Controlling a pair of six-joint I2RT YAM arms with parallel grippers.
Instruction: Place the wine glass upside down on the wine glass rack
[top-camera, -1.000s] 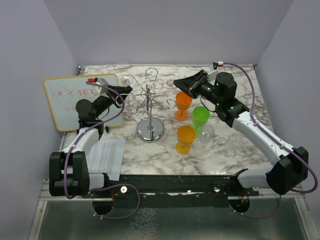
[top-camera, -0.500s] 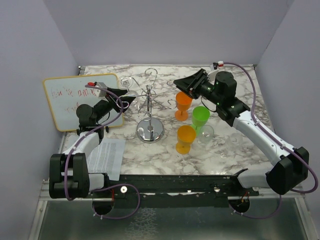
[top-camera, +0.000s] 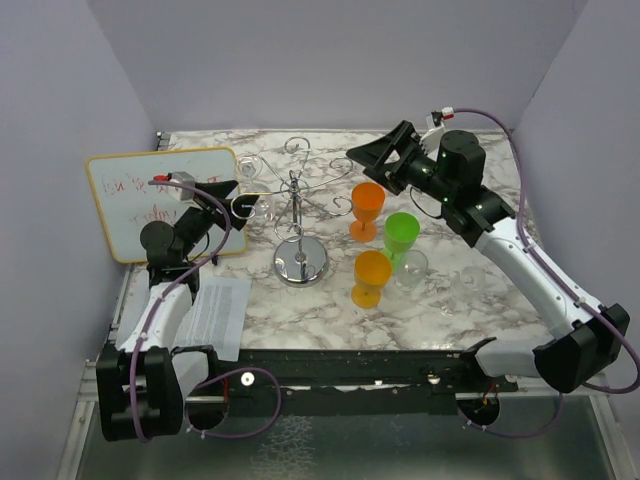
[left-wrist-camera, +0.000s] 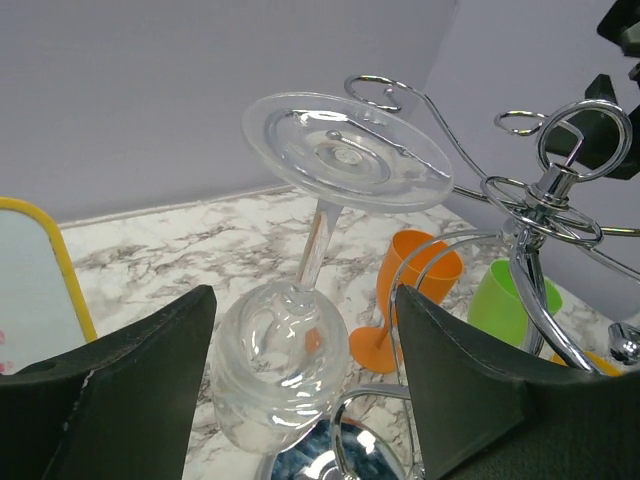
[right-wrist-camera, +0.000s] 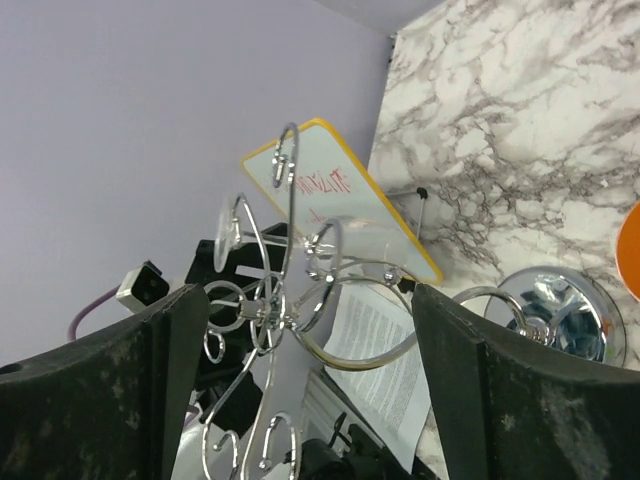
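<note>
My right gripper turns its fingers downward and lowers onto the rim of the far orange goblet (top-camera: 380, 190) (right-wrist-camera: 630, 250) next, since that goblet stands upright with its bowl open.
The clear wine glass (left-wrist-camera: 283, 372) hangs upside down from a curled arm of the chrome wine glass rack (top-camera: 299, 200), foot (left-wrist-camera: 346, 150) on top and bowl below. My left gripper (left-wrist-camera: 300, 400) is open, its fingers (left-wrist-camera: 130, 390) standing wide on either side of the bowl without touching it. In the top view the left gripper (top-camera: 235, 198) sits just left of the hanging glass (top-camera: 261, 205). My right gripper (top-camera: 362, 168) is open at the rack's right side, level with the top loops. Its wrist view shows the rack's looping arms (right-wrist-camera: 270, 310) between the open fingers (right-wrist-camera: 500, 400).
Two orange goblets (top-camera: 367, 208) (top-camera: 371, 277), a green goblet (top-camera: 401, 236) and a clear glass (top-camera: 412, 268) stand right of the rack's mirrored base (top-camera: 300, 262). A yellow-framed whiteboard (top-camera: 130, 195) leans at the left. A printed sheet (top-camera: 215, 315) lies at the near left.
Both grippers have gone from shut to open. The left one let go of the wine glass, which stays hanging on the rack, and drew back left. The right arm pulled back slightly.
</note>
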